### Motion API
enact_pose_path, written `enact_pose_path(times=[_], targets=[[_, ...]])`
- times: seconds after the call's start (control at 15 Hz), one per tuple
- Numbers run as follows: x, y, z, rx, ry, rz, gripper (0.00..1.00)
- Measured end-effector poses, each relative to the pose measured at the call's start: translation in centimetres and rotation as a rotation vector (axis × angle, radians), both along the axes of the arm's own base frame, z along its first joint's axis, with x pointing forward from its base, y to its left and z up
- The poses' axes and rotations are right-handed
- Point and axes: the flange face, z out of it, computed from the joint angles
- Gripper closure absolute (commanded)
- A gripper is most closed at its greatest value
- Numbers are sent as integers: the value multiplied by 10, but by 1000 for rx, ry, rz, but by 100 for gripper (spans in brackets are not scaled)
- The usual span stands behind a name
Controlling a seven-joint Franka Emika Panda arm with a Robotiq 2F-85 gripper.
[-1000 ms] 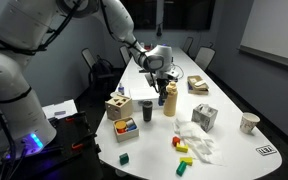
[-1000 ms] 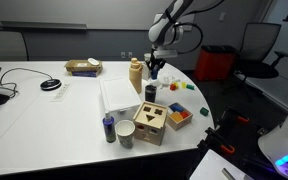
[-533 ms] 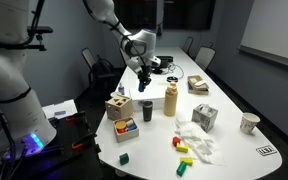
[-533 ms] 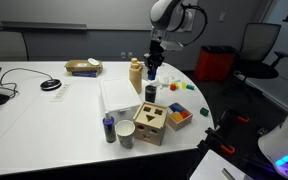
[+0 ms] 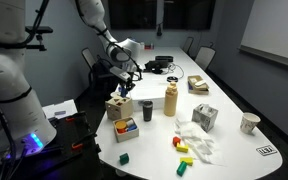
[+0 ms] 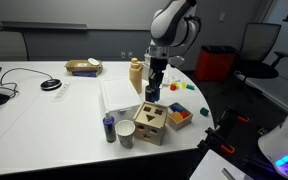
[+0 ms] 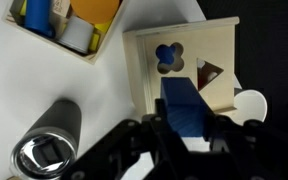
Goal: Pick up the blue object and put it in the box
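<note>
I will next turn the blue object in my gripper, lower it beside the clover-shaped cut-out and let it go, because the box's top side [image 6: 150, 108] is below, across a gap.
My gripper [image 7: 187, 128] is shut on the blue object [image 7: 182, 100], a small dark blue block held between the two black fingers. In the wrist view the block hangs just over the box [image 7: 184, 55], a light wooden cube with a clover-shaped and a triangular cut-out in its top face. In both exterior views the gripper [image 5: 122, 83] [image 6: 154, 88] hovers a little above the box [image 5: 117, 108] [image 6: 150, 124], not touching it. The block itself can be made out there as well, blue between the fingers.
A black cup [image 5: 146, 109] [image 7: 49, 145] stands beside the box, with a tan bottle [image 5: 170, 99] [image 6: 136, 73] behind it. A tray of coloured blocks [image 5: 126, 128] [image 6: 178, 115] sits near the box. A grey-white cube [image 5: 205, 117], paper cups [image 5: 249, 123] [image 6: 126, 133] and green blocks [image 5: 124, 158] stand around.
The arm has swung away from the tan bottle and across the black cup, carrying the blue block, and now hangs slightly higher over the wooden box.
</note>
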Motion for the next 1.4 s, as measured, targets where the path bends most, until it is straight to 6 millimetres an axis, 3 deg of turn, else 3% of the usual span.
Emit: enact_pose_path(times=[0.4, 1.4], targets=[[-19, 19, -14, 2, -29, 83, 91], [-16, 36, -47, -18, -171, 189, 91]])
